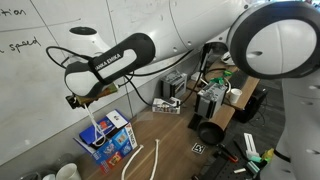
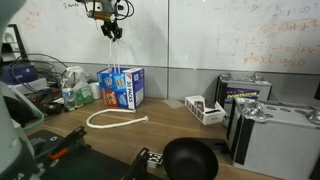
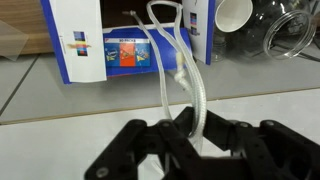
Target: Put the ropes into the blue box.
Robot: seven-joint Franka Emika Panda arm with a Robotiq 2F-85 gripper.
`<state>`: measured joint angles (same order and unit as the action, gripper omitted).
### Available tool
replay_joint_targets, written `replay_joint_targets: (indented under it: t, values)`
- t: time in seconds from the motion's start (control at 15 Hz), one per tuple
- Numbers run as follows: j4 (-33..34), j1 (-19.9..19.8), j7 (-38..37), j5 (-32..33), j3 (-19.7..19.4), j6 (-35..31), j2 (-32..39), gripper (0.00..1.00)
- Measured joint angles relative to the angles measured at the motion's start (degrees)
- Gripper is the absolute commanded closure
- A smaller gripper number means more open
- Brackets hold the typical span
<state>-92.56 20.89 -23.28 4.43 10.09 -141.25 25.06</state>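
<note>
The robot's gripper still hangs high, so next it will lower the rope it holds away from the whiteboard, over the blue box's opening, and then release it.
My gripper [image 3: 188, 128] is shut on a looped white rope [image 3: 170, 70]; the strands run from the jaws toward the blue box [image 3: 90, 60]. In both exterior views the gripper [image 1: 92, 100] [image 2: 108, 20] hangs high above the blue box [image 1: 108, 140] [image 2: 122, 88], and the held rope [image 1: 97, 122] [image 2: 113, 55] dangles straight down with its lower end at the box's open top. Another white rope [image 1: 140, 160] [image 2: 115, 122] lies curved on the wooden table in front of the box.
A white cup [image 3: 232, 15] and a glass jar [image 3: 285, 30] stand beside the box. A black pan [image 2: 190, 158], a small white box [image 2: 205, 108], metal cases [image 2: 270, 130] and bottles [image 2: 70, 92] sit on the table. A whiteboard stands behind.
</note>
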Motion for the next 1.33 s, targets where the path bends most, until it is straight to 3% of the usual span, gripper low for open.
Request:
replay_joint_targets:
  t: [0.6,1.33]
  values:
    - [-8.0,0.6,2.1,0.4,-0.1,-8.7,0.1,0.97]
    - [-11.0,-0.6,9.4,-3.7,1.0,-9.2,0.4,0.97]
